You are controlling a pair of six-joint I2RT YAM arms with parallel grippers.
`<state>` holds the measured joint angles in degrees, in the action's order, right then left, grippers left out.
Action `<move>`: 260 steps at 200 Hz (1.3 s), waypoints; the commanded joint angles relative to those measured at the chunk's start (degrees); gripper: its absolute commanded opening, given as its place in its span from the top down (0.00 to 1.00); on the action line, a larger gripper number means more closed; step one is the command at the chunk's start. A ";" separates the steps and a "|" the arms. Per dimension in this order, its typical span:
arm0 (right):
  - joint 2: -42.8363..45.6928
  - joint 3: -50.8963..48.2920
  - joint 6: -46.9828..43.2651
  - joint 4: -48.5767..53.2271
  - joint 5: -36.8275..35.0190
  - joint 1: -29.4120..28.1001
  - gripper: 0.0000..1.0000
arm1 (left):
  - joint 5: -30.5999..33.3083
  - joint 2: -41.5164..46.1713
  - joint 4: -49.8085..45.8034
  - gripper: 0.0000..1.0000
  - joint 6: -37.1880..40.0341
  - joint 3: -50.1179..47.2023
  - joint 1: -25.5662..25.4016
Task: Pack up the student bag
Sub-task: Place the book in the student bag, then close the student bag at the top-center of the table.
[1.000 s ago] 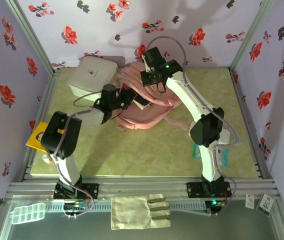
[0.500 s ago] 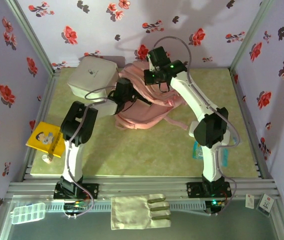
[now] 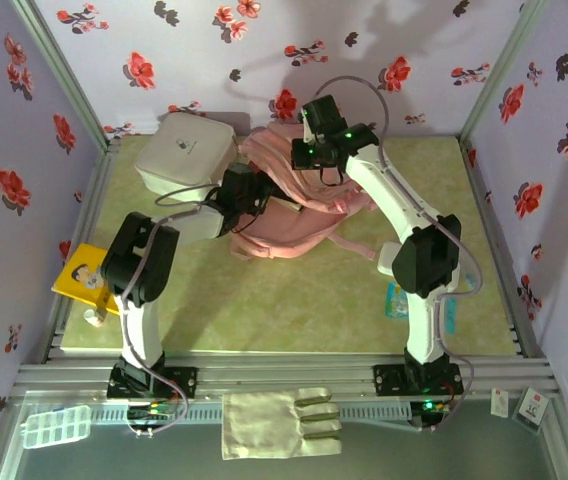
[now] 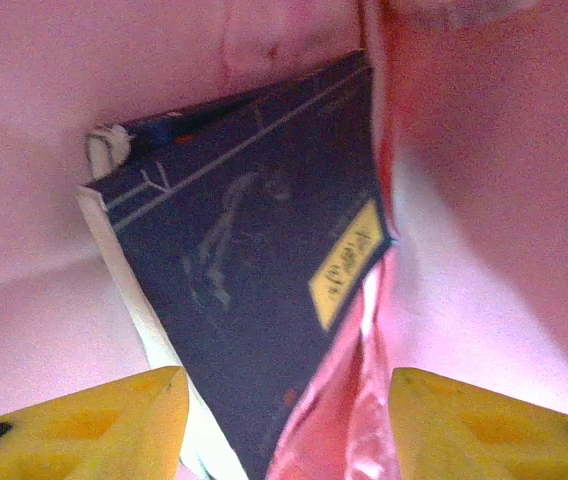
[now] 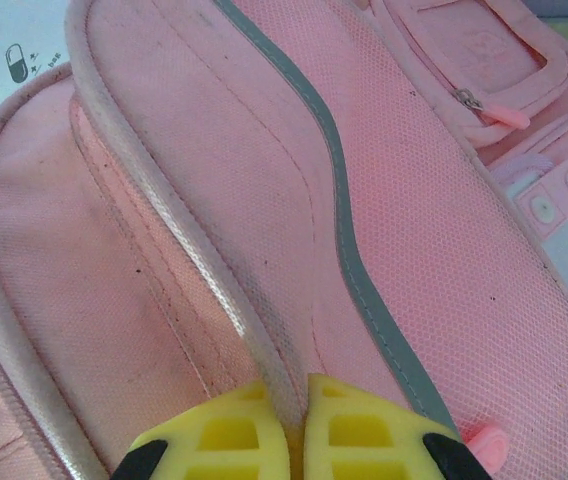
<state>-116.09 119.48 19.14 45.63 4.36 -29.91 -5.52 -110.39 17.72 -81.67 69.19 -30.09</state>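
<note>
I will next lower the bag's raised seam in my right gripper back over the bag's opening (image 3: 286, 207) and let go of it, because the dark blue book is already inside.
The pink student bag (image 3: 299, 215) lies at the back middle of the table. My right gripper (image 3: 311, 150) is shut on a pale piped seam (image 5: 264, 360) at the bag's raised upper edge, holding the mouth up. My left gripper (image 3: 252, 195) reaches into that mouth from the left. In the left wrist view a dark blue book (image 4: 244, 270) with a yellow label lies inside the pink lining (image 4: 484, 230). My left gripper (image 4: 284, 405) is open, its yellow fingers (image 4: 94, 425) standing apart on either side of the book's near corner.
A white rounded-square box (image 3: 186, 150) stands just left of the bag. A yellow book (image 3: 82, 275) lies at the table's left edge, and a teal item (image 3: 396, 300) by the right arm. A folded cloth (image 3: 279, 422) and a clear plastic case (image 3: 54, 426) lie in front.
My left gripper pushed the dark book further into the bag's mouth, then opened and let it go. The right gripper stayed shut on the bag's edge, shifting slightly right.
</note>
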 commanded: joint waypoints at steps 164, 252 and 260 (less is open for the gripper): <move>2.21 -14.33 -5.36 -6.86 4.35 -1.95 0.79 | 15.01 46.11 -40.48 0.15 27.61 -24.29 16.83; 6.54 -23.26 -2.59 -20.05 12.66 -4.23 0.35 | 15.21 44.23 -46.47 0.10 41.80 -22.83 37.85; 6.45 -23.48 -1.87 -20.36 12.78 -4.28 0.35 | 14.64 42.64 -46.40 0.10 42.81 -22.08 38.59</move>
<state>-112.40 96.88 14.66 30.39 15.70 -33.76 8.88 -64.12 -25.93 -44.93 45.76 5.89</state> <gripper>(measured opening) 0.649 0.897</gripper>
